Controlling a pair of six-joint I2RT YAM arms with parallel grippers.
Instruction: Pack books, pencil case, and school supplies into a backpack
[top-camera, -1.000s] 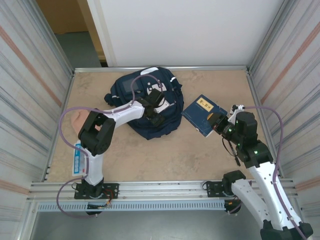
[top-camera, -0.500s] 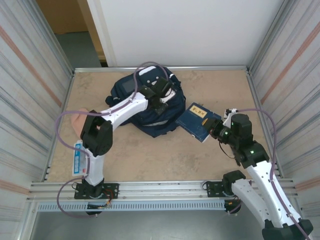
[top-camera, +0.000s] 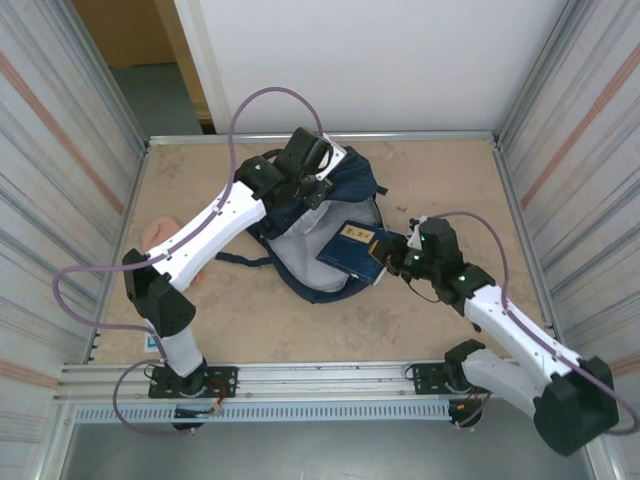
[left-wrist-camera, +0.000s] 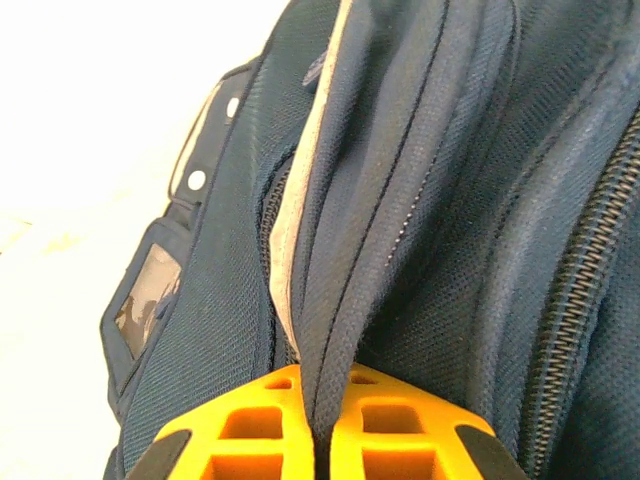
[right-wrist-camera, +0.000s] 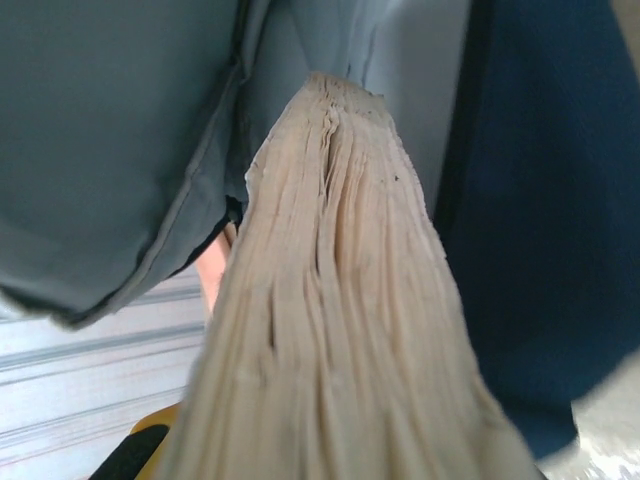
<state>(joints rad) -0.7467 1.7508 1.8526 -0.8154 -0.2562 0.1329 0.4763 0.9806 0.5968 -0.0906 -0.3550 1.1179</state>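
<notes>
The gripped end of the navy book still sticks out. My right gripper should move the book outward and deeper into the backpack's opening (top-camera: 346, 212) (right-wrist-camera: 335, 45) and release it there.
The navy backpack (top-camera: 345, 185) lies mid-table with its mouth pulled open, showing pale grey lining (top-camera: 300, 255). My left gripper (top-camera: 312, 170) is shut on a fold of the backpack's upper rim. In the left wrist view the orange fingers (left-wrist-camera: 250, 430) pinch that navy fabric edge (left-wrist-camera: 335, 300). My right gripper (top-camera: 392, 258) is shut on the navy book (top-camera: 352, 250), whose left end pokes into the open mouth. The right wrist view shows the book's cream page edge (right-wrist-camera: 340, 300) against the grey lining (right-wrist-camera: 120, 130). A peach-pink lump (top-camera: 157, 233) sits at the table's left.
A dark strap (top-camera: 240, 262) trails left from the backpack across the table. Metal rails and corrugated walls (top-camera: 60, 200) close in the left, right and back sides. Bare tabletop (top-camera: 330, 330) lies in front of the backpack.
My left gripper has closed on the backpack's rim and lifted it up and back, opening the mouth. My right arm has carried the book left, from beside the backpack into the opening.
</notes>
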